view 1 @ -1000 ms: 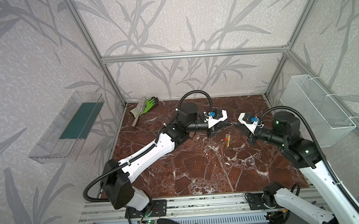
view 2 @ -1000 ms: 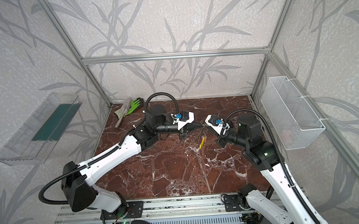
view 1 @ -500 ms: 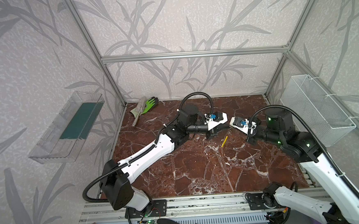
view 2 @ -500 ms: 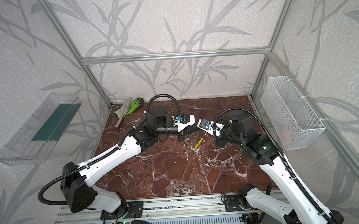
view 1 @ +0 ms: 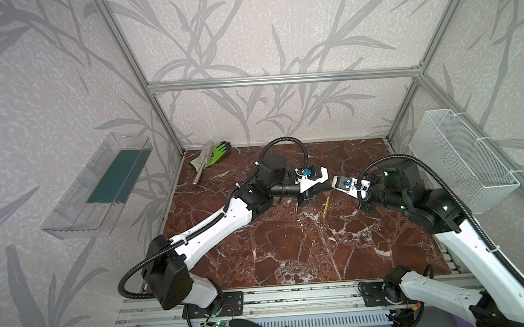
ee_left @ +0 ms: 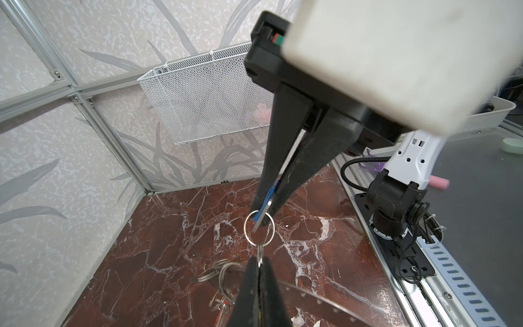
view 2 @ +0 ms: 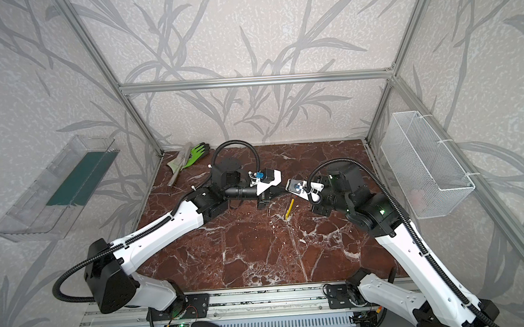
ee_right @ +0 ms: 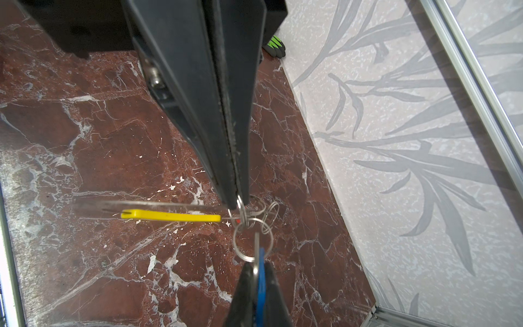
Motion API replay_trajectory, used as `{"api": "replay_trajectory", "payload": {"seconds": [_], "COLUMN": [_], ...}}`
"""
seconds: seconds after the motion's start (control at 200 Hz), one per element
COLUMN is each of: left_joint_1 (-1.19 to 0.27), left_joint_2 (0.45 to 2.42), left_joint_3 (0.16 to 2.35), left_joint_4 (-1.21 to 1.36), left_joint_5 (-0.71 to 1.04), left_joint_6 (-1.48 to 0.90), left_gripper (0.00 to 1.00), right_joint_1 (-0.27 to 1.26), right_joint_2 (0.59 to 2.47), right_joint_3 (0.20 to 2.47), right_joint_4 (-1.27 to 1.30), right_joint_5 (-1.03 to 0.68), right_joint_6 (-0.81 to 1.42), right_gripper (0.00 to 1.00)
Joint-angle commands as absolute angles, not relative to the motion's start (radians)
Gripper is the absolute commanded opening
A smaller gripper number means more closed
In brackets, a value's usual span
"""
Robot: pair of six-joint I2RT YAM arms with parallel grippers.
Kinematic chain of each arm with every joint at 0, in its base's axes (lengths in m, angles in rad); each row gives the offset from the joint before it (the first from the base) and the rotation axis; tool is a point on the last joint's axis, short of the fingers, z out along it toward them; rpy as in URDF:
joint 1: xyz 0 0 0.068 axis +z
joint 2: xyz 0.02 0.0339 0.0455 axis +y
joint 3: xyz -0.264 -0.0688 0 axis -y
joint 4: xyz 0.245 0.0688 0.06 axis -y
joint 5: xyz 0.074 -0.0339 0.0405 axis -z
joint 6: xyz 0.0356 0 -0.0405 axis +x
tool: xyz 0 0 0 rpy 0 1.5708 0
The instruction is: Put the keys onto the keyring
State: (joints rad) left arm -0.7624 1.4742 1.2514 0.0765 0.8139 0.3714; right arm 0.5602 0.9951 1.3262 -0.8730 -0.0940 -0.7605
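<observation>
The bare marble patch below is clear, so my right gripper should next move down and back to it and release the blue-headed key (ee_right: 261, 280) there.
Both grippers meet in mid-air above the middle of the marble table. My left gripper (ee_left: 259, 262) (view 1: 327, 190) is shut on a small split ring (ee_left: 259, 230) from which the keyring hangs. The keyring is a grey notched hoop (ee_left: 314, 301) with a yellow arc (ee_right: 169, 216) (view 1: 326, 206) (view 2: 289, 209). My right gripper (ee_right: 256, 270) (view 2: 288, 189) is shut on a plain silver key (ee_right: 261, 280) with a blue tag. Its head is at the small split ring (ee_right: 252, 244). The silver key (ee_left: 223, 310) with a red tag hangs among more small rings under my left gripper.
A green glove (view 1: 218, 150) and a trowel lie at the back left of the marble table (view 1: 291, 249). A white mesh basket (view 1: 460, 158) hangs on the right wall. A clear shelf (view 1: 100, 186) hangs on the left wall.
My right gripper has moved left with the blue key until it meets the left gripper's ring. The left gripper and the hanging keyring shifted slightly left.
</observation>
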Motion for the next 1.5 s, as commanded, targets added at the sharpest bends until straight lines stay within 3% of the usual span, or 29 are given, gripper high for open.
{"api": "replay_trajectory", "payload": {"seconds": [0.0, 0.175, 0.34, 0.595, 0.75, 0.865, 1.045, 1.494], "left_joint_1": [-0.740, -0.685, -0.570, -0.412, -0.368, -0.365, -0.365, -0.374], "left_joint_2": [1.461, 1.464, 1.393, 1.180, 1.111, 1.098, 1.111, 1.261], "left_joint_3": [1.220, 1.111, 0.930, 0.719, 0.709, 0.695, 0.660, 0.720], "left_joint_4": [0.058, 0.280, 0.513, 0.488, 0.385, 0.364, 0.391, 0.426], "left_joint_5": [0.822, 0.812, 0.723, 0.395, 0.274, 0.202, 0.149, 0.205], "left_joint_6": [0.362, 0.204, 0.034, 0.063, 0.140, 0.162, 0.160, 0.156], "left_gripper": [0.00, 0.35, 0.45, 0.47, 0.47, 0.48, 0.48, 0.47], "right_joint_1": [0.567, 0.591, 0.630, 0.676, 0.733, 0.738, 0.738, 0.739], "right_joint_2": [1.007, 1.079, 1.184, 1.436, 1.625, 1.686, 1.685, 1.551], "right_joint_3": [1.372, 1.374, 1.332, 1.332, 1.479, 1.462, 1.303, 0.965], "right_joint_4": [-0.904, -0.931, -0.895, -0.653, -0.601, -0.583, -0.601, -0.728], "right_joint_5": [-0.061, -0.086, -0.106, -0.255, -0.347, -0.356, -0.291, -0.157], "right_joint_6": [-0.779, -0.758, -0.725, -0.656, -0.646, -0.659, -0.635, -0.693], "right_gripper": [0.00, 0.00, 0.00, 0.00, 0.00, 0.00, 0.00, 0.00]}}
